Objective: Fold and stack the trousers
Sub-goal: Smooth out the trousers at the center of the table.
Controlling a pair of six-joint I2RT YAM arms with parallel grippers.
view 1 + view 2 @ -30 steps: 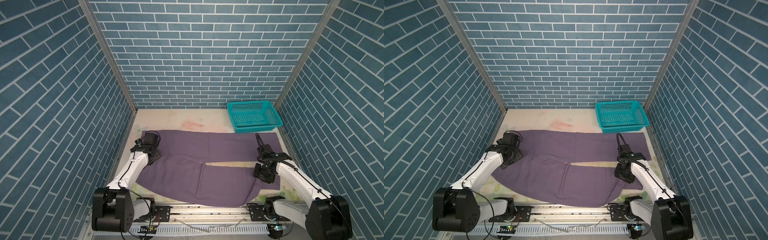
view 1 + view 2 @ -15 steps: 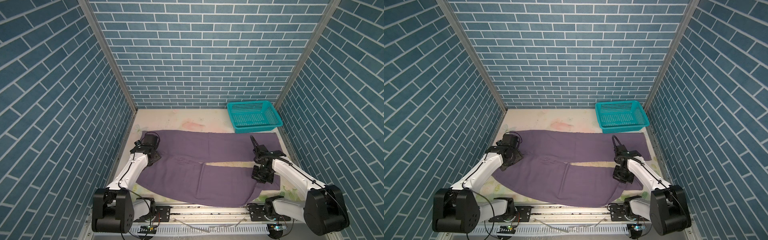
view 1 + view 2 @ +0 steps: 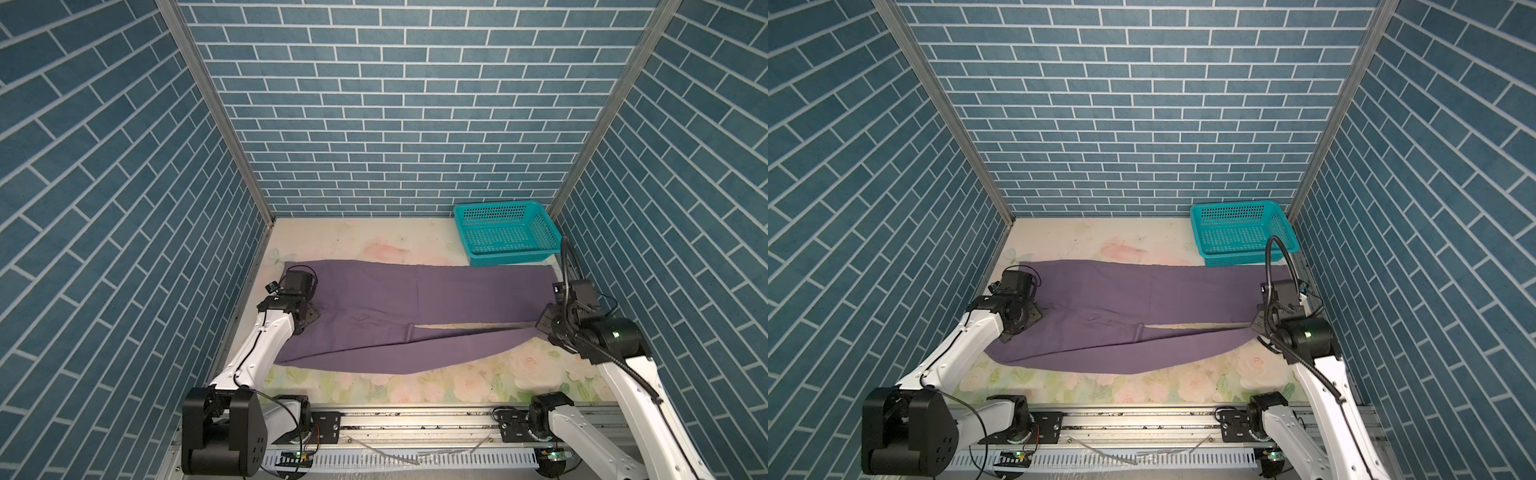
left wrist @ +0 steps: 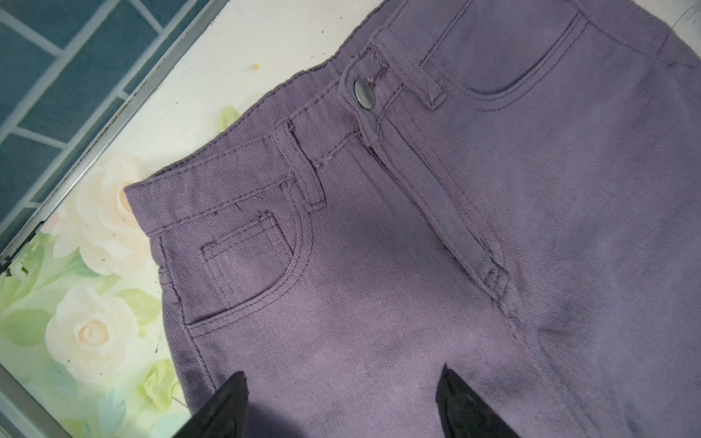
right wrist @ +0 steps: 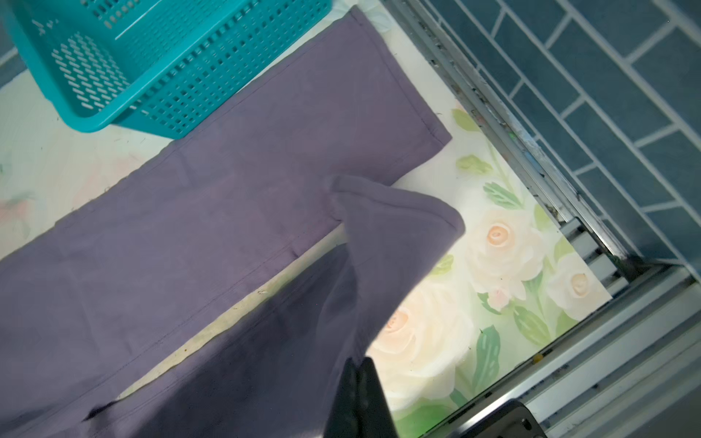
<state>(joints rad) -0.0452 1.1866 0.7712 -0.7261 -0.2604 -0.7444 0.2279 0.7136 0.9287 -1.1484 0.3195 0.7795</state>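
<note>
The hem needs to be pulled back and down by my right gripper to bare floral cover (image 5: 417, 341), clear of the far leg (image 5: 189, 208), and be let go there.
The muted-purple trousers (image 3: 395, 291) (image 3: 1133, 299) lie spread across the table, waist to the left and legs to the right. In the left wrist view my left gripper (image 4: 342, 371) is open just above the hip below the front pocket, with nothing between its fingers (image 4: 227, 398). It sits at the waist end in a top view (image 3: 309, 316). My right gripper (image 5: 358, 362) (image 3: 544, 322) is shut on the side of the near leg, short of the hem. That hem hangs off the table and droops beside the far leg (image 5: 189, 208).
A teal basket (image 3: 511, 257) (image 5: 212, 87) stands at the back right, touching the far leg's edge. The table (image 3: 374, 241) has a floral cover. Metal frame rails (image 5: 493, 113) and brick walls hem in both sides. A rail (image 3: 415, 419) runs along the front.
My right gripper has shut on the near leg short of its hem and raised the leg off the table, shifting right and back. The near leg has drawn taut. The left arm has barely moved.
</note>
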